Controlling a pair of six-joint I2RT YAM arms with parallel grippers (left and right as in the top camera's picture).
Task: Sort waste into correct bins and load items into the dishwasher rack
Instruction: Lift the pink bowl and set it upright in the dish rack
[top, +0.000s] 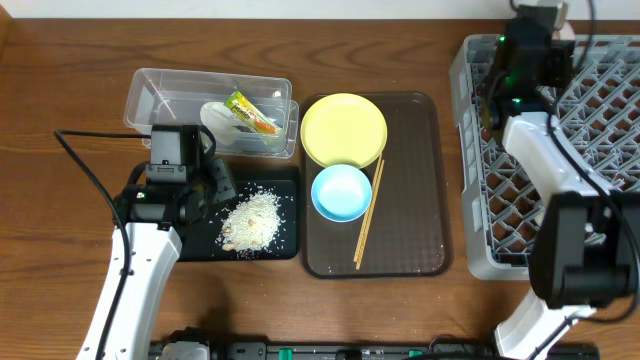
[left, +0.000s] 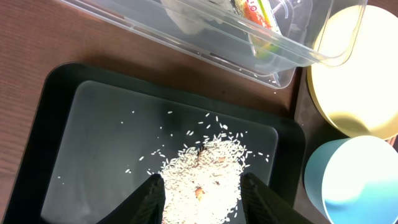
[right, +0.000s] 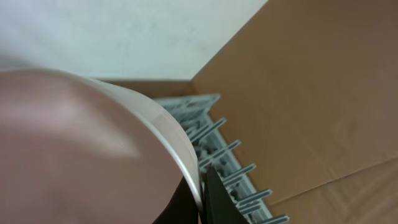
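Observation:
My right gripper will lower and shift toward the rack's edge by the brown tray, as the pink bowl still hangs above the grey rack's wires.
My left gripper (top: 215, 185) (left: 202, 186) is open and empty, just above the white rice scraps (top: 250, 220) (left: 205, 158) piled in the black tray (top: 285, 248) (left: 106, 124). The clear tub (top: 170, 90) (left: 205, 43) holds the paper wad (top: 222, 118) (left: 186, 15) and the snack wrapper (top: 250, 112) (left: 255, 12). My right gripper (top: 566, 47) (right: 202, 186) is shut on the rim of the pale pink bowl (right: 81, 149), over the grey rack (top: 600, 100) (right: 211, 134). The yellow plate (top: 343, 128) (left: 354, 74), blue bowl (top: 341, 192) (left: 357, 180) and chopsticks (top: 368, 215) lie on the brown tray. The white cup is out of view.
The brown serving tray (top: 415, 200) lies between the black tray and the rack. The rack's upright tines stand close under the pink bowl. My right arm crosses the rack's left half.

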